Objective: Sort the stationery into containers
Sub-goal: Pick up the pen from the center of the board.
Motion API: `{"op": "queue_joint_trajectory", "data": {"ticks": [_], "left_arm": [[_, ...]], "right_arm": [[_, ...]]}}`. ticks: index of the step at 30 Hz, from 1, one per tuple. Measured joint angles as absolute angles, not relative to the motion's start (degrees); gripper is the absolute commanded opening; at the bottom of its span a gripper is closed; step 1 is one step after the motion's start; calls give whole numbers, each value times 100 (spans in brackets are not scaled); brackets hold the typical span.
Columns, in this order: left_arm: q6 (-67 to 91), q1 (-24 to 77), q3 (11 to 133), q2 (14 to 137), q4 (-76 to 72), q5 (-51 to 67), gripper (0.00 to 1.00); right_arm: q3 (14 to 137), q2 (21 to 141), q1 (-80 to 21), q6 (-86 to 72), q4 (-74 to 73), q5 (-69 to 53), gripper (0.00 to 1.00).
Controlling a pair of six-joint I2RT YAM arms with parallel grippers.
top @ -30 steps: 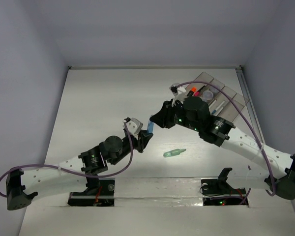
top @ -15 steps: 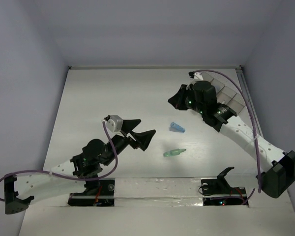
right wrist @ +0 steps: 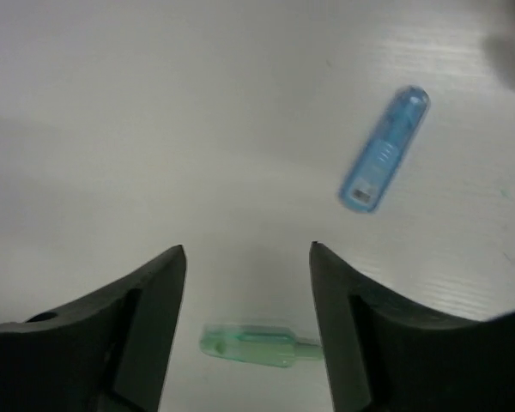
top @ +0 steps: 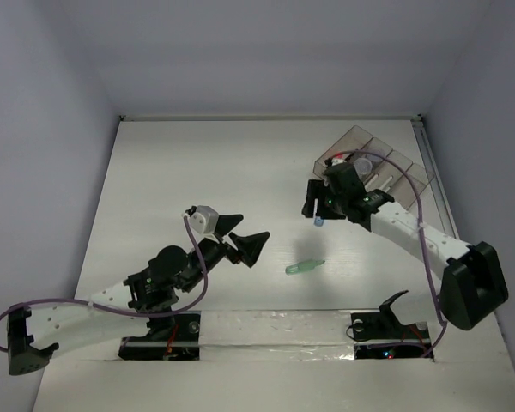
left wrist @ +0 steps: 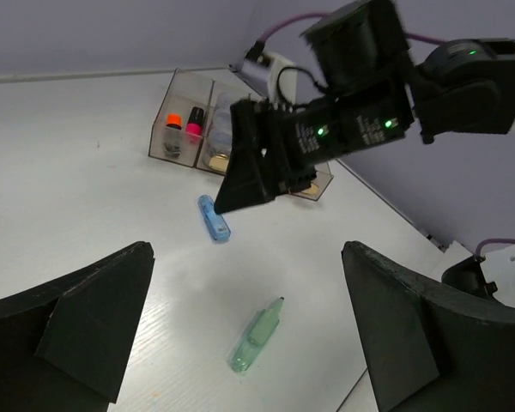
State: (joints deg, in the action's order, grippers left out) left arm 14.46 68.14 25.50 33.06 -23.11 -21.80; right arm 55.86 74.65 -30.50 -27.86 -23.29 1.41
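Observation:
The right gripper comes down onto the light-blue marker's end nearer the tube next, turning to match the marker, which lies slanted to one side of its fingers.
The light-blue marker [top: 318,221] [left wrist: 213,218] [right wrist: 384,161] lies flat on the table, in no grip. My right gripper [top: 312,204] [right wrist: 247,249] hovers just over it, open and empty, with the marker off to one side of its fingers. The pale-green tube [top: 305,267] [left wrist: 256,335] [right wrist: 249,345] lies nearer the front. My left gripper [top: 245,241] [left wrist: 246,249] is wide open and empty, to the left of the tube. The containers [top: 386,163] [left wrist: 182,86] stand at the back right, with an orange highlighter [left wrist: 173,120] and a pink one [left wrist: 194,116] in the end bin.
The right arm [top: 403,227] reaches diagonally from the front right corner toward the containers. The left arm [top: 154,279] lies low across the front left. Walls close the table on the left, back and right.
My left gripper opened, let go of the blue marker and drew back left. The marker now lies on the table. My right gripper swung toward the bins, came back over the marker and opened.

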Motion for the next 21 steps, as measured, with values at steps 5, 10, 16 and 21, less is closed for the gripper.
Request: {"op": "queue_joint_trajectory", "data": {"ticks": [5,10,16,21], "left_arm": [[1444,6814,2471,3332,-2287,-2187,92],[1455,6814,2307,3369,-2290,-2187,99],[1466,6814,2141,3367,-2279,-2196,99],[1461,6814,2071,3361,-2296,-2235,99]], "right_arm": [[5207,8128,-3044,-2853,-2519,799,86],[5282,8930,-3013,-2902,-2434,1310,83],[5666,9741,-2958,-2897,-2257,1675,51],[5802,9900,-2954,-2923,-2040,1828,17]]}}
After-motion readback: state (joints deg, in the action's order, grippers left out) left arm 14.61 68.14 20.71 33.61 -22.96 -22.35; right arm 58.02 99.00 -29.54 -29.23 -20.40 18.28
